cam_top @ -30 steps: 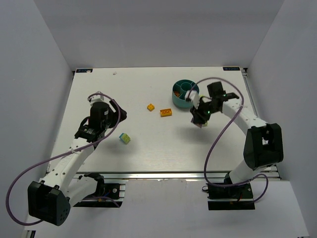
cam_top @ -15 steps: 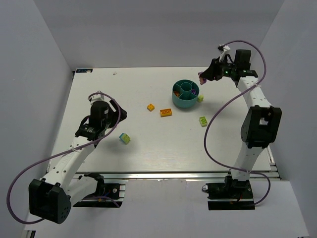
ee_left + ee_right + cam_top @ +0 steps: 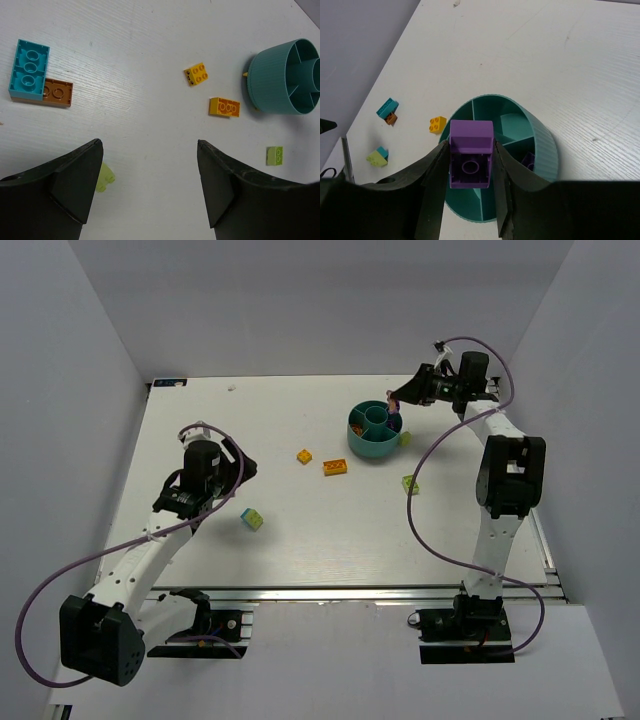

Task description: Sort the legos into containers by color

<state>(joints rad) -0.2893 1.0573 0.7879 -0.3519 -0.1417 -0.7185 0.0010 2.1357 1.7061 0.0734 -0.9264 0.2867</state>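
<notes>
The robot's right hand next needs to move over to the wedge with the matching purple brick (image 3: 394, 423) (image 3: 522, 156), go down and let go, because that is below it, to its right in the wrist view.
The teal bowl (image 3: 374, 430) stands at the back right, in the middle of the right wrist view (image 3: 547, 150) and also at the back right in the left wrist view (image 3: 272, 82). My right gripper (image 3: 398, 405) (image 3: 471, 156) is shut on a purple brick (image 3: 471, 134), held just above the bowl's rim. Another purple brick (image 3: 529, 160) lies in one wedge. On the table lie a yellow brick (image 3: 304, 455), an orange brick (image 3: 335, 467), a lime brick (image 3: 410, 483) and a cyan-and-lime brick (image 3: 252, 519). My left gripper (image 3: 236, 472) (image 3: 149, 145) is open and empty above the table, left of these.
A second lime brick (image 3: 405, 438) lies against the bowl's right side. A cyan-and-brown brick (image 3: 32, 72) lies ahead-left of my left gripper, and a lime piece (image 3: 106, 177) beside its left finger. Grey walls enclose the table's left, back and right edges.
My right arm rose from the table near the lime brick, swung to the back right, then came over the bowl's rim with the purple brick. The left arm barely moved.
</notes>
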